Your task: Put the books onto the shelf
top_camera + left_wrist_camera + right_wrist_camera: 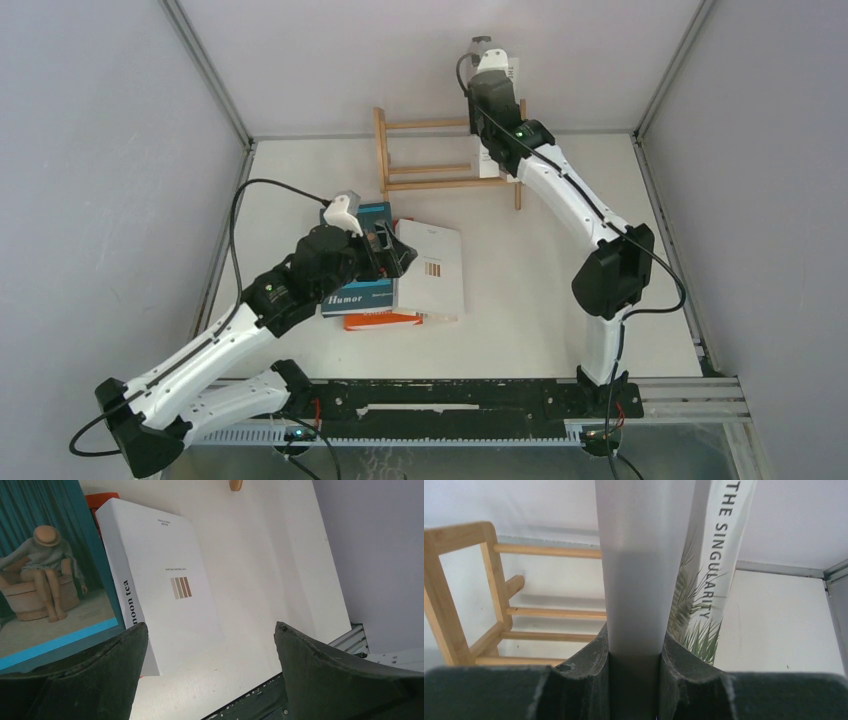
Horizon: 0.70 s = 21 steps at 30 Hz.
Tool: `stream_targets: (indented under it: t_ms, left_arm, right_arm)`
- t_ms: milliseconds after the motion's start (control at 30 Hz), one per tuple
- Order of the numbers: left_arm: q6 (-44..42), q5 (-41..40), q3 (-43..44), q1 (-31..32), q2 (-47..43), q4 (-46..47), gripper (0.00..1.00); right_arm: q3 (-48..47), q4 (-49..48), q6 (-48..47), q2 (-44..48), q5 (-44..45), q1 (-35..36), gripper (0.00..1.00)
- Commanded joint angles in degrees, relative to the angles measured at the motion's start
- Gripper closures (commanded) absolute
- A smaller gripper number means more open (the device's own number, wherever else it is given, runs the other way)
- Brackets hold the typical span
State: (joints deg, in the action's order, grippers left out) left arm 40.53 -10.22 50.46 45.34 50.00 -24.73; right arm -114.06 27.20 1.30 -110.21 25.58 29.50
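Observation:
My right gripper should lower the plain grey book into the shelf, then move it toward "The Singularity" book.
My right gripper [634, 640] is shut on the spine of the plain grey book [636, 575], held upright at the right end of the light-wood shelf [459, 585]. Just to its right stands the white "The Singularity" book [719, 555] with its palm leaf. In the top view the right gripper [490, 100] hangs over the shelf [440, 183] and hides the grey book. My left gripper [210, 630] is open above the flat pile: the white "moon tea" book [165, 580], the teal book [45, 580] and an orange book [102, 500] beneath. Nothing lies between its fingers.
The pile lies mid-table, with the teal "Humor" book [355, 295], the white book [435, 265] and the orange book [385, 320]. Grey walls close in the left, back and right sides. A black rail [450, 400] runs along the near edge.

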Motion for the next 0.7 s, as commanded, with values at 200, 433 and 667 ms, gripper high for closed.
stream_targets:
  t_ms: [200, 433, 667]
  left_arm:
    - [-0.18, 1.25, -0.62, -1.88, 3.88, 3.84, 0.00]
    - [-0.46, 2.16, -1.25, -3.31, 5.31, 5.17, 0.00]
    - [-0.71, 3.14, -2.60, -4.50, 5.72, 5.73, 0.00]
  right_arm:
    - [-3.74, -8.72, -1.19, -3.68, -3.23, -3.19, 0.77]
    - [-0.72, -14.54, -3.92, -5.57, -2.96, -3.46, 0.77]
    - [0.96, -17.92, -4.33, -7.86, -2.81, -4.39, 0.77]
